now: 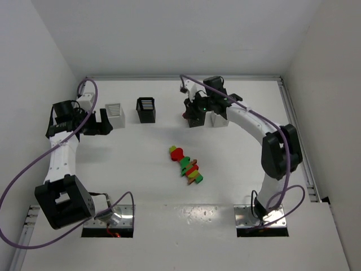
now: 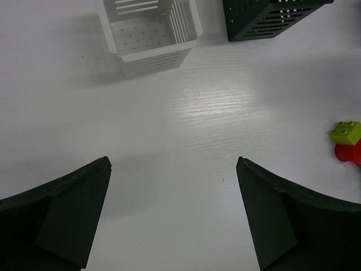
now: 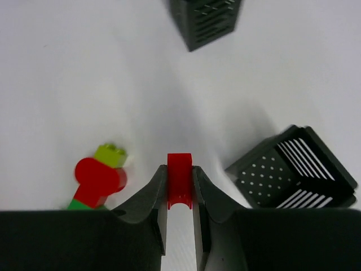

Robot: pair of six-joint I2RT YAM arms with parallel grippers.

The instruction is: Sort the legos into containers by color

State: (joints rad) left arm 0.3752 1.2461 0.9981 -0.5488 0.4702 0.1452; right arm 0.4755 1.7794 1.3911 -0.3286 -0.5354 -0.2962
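Next, my right gripper moves over the black slatted bin's opening [image 1: 197, 116] [image 3: 294, 169], to its right in the top view, and releases, since the red lego hangs outside.
My right gripper [image 3: 180, 169] is shut on a small red lego [image 3: 180, 180], held above the table beside a black slatted bin [image 3: 293, 172]. In the top view this gripper [image 1: 189, 117] sits at the back centre, the red lego [image 1: 185, 116] showing at its tip. A pile of legos [image 1: 186, 164] lies mid-table: a red one [image 3: 98, 178], a yellow-green one [image 3: 111, 154], a green one [image 3: 79, 204]. My left gripper [image 2: 175, 161] is open and holds nothing, short of a white bin [image 2: 149, 34] and a black bin [image 2: 271, 20].
In the top view the white bin [image 1: 114, 113] and the black bin [image 1: 146, 109] stand at the back left, and another white bin [image 1: 219, 120] sits behind the right wrist. White walls close the table's back and sides.
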